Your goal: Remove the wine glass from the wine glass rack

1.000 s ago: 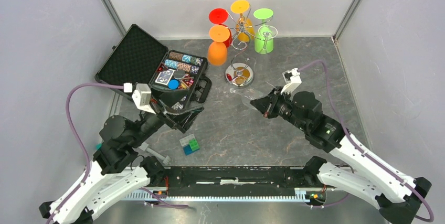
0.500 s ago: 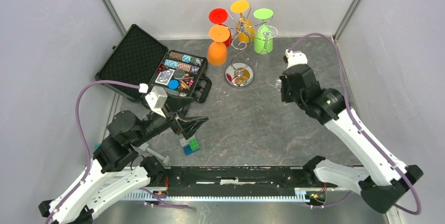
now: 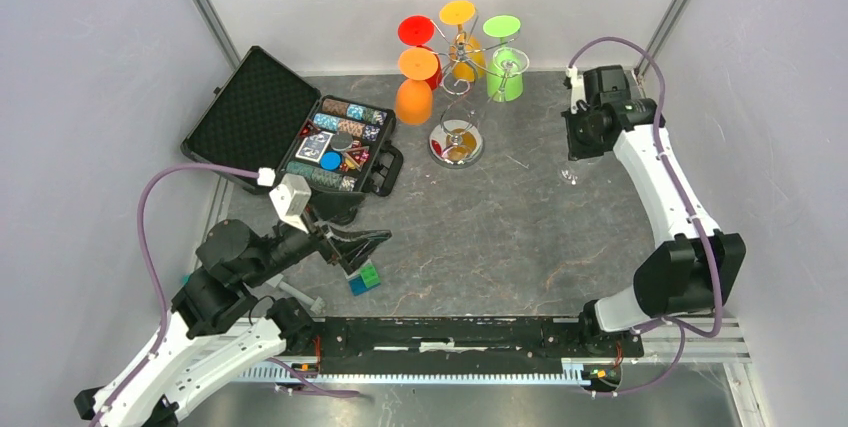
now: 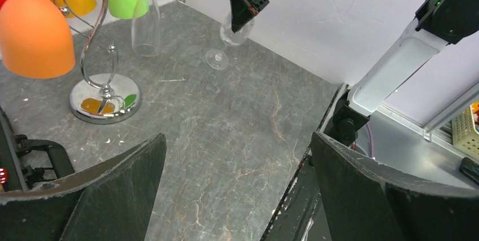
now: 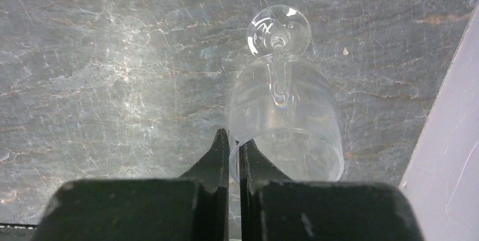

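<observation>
My right gripper should move toward the rack (image 3: 462,55) and down, set the clear glass's foot on the tabletop, then release its rim, as the wall is close.
The wine glass rack (image 3: 462,55) is a silver wire stand with a mirrored round base (image 3: 456,143) at the back middle. Red, yellow, green and orange glasses hang on it upside down; it also shows in the left wrist view (image 4: 97,32). My right gripper (image 5: 233,139) is shut on the rim of a clear wine glass (image 5: 282,111), one finger inside the bowl and one outside. The glass (image 4: 229,31) hangs bowl-up right of the rack, with its foot (image 4: 217,59) at the table near the right wall. My left gripper (image 4: 237,184) is open and empty, high over the near left.
An open black case (image 3: 335,142) of chips and cards lies at the back left. A small green-and-blue block (image 3: 363,277) lies by my left gripper (image 3: 362,244). A second clear glass (image 4: 146,23) hangs on the rack. The right wall (image 5: 452,139) is close to the held glass.
My right arm swung from the table's middle to the far right with the clear glass and turned it foot-down. My left arm drew back and down slightly.
</observation>
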Robot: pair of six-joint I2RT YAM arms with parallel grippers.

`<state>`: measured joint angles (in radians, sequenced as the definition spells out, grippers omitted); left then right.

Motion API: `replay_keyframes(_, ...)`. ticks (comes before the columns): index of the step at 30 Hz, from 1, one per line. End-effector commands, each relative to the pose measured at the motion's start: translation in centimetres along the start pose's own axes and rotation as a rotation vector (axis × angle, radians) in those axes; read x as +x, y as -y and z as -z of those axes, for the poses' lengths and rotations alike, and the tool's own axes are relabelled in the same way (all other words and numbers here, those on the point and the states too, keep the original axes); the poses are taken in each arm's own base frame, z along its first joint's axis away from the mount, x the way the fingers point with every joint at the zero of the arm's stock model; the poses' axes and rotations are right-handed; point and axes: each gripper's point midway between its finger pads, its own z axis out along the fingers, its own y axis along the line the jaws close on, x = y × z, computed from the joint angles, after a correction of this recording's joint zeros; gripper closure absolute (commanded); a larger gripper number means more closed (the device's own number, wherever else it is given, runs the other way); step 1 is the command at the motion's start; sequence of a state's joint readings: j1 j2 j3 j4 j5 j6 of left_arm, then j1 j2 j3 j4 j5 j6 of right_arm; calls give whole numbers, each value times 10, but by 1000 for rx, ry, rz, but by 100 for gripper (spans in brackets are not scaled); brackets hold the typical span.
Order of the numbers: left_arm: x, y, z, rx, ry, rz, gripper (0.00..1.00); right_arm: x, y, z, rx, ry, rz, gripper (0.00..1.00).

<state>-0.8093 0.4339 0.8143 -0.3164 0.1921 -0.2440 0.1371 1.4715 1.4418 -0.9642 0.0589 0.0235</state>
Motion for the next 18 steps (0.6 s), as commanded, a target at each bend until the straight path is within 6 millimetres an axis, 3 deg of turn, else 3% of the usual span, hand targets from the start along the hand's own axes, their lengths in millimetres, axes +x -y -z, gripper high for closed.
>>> replay_keyframes(1,-6,-1,5,-3,43,-40,0,-21,-2,10,-96,51,19,100)
replay_keyframes(6,-4,0,6,3,20,-60,0,-17,-2,-6,-105,5,13,100)
replay_keyframes(18,3,-12,1,-53,-3,-51,0,-35,-6,-27,-139,-12,13,98)
